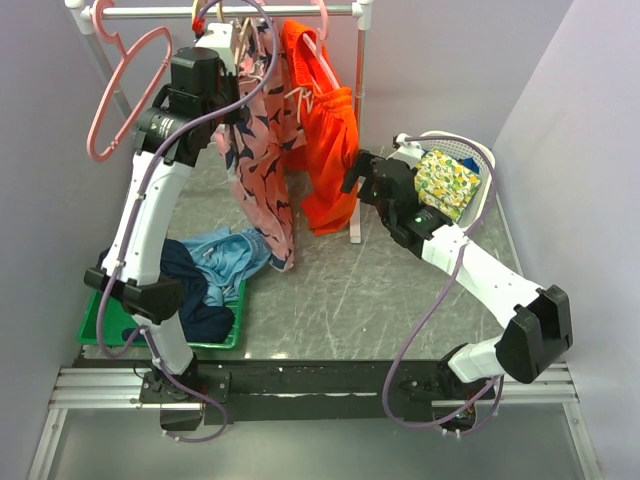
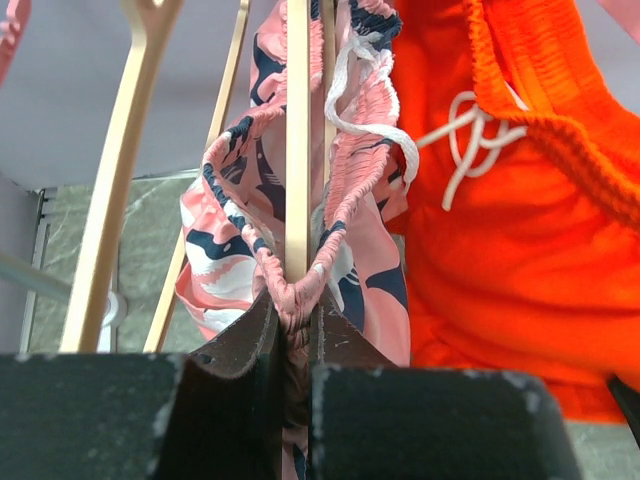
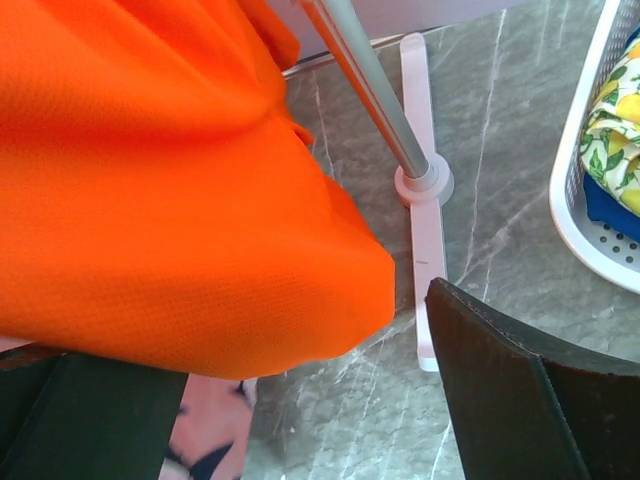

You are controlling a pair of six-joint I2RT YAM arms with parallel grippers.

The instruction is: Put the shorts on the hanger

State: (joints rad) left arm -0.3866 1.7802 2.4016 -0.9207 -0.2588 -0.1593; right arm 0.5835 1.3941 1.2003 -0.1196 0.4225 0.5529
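Observation:
I should next move my left gripper toward the orange shorts, to the right in the top view, and let go of the pink shorts' gathered waistband [image 2: 296, 296], because the hanger runs through it.
The pink shorts [image 1: 262, 170] with navy and white shapes hang from near the rail at the back. My left gripper [image 1: 232, 42] is raised there and shut on their gathered waistband [image 2: 296, 296]. The beige hanger [image 2: 297, 150] runs through the waistband loop right above my left fingertips; another beige bar [image 2: 115, 180] stands to the left. My right gripper [image 1: 352, 172] is open and empty beside the lower edge of the plain orange shorts [image 1: 328, 140], which fill the upper left of the right wrist view [image 3: 170, 190].
A clothes rail [image 1: 230, 12] with white posts spans the back; its base foot [image 3: 425, 200] lies on the grey table. A pink hanger [image 1: 122, 85] hangs at the left. A white basket [image 1: 478, 195] holds a lemon-print cloth [image 1: 446, 183]. A green tray [image 1: 100, 315] holds blue clothes.

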